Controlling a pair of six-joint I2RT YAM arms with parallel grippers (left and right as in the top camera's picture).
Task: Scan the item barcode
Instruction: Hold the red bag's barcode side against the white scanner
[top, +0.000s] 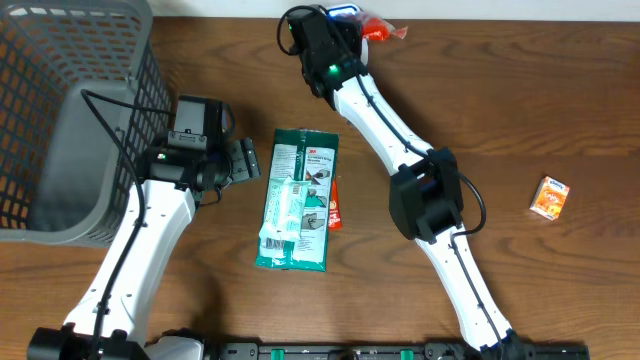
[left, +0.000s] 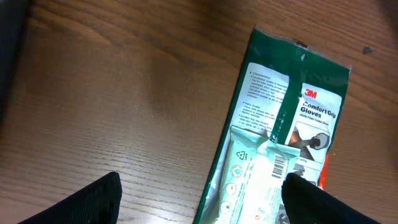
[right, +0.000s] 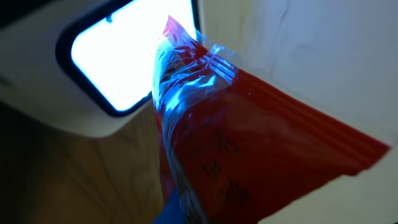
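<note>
Clear wood by the orange box lies right of my right gripper in the overhead view, so next my right gripper will swing back there, lower and release the packet.
My right gripper (top: 352, 32) is at the table's far edge, shut on a red crinkly packet (top: 381, 31). In the right wrist view the red packet (right: 249, 155) fills the frame, held close in front of the scanner's bright lit window (right: 127, 46). No barcode can be made out on the packet, and the fingers are hidden under it. The scanner (top: 341, 9) shows only as a blue-lit edge in the overhead view. My left gripper (top: 246, 160) hangs open over bare wood, its fingertips (left: 93, 199) dark at the bottom of the left wrist view.
A green glove package (top: 300, 200) lies mid-table beside the left gripper, with a small red packet (top: 335, 205) tucked under its right edge. The green package (left: 280, 143) shows a barcode strip. A grey basket (top: 70, 120) stands at the left. A small orange box (top: 550, 197) lies far right.
</note>
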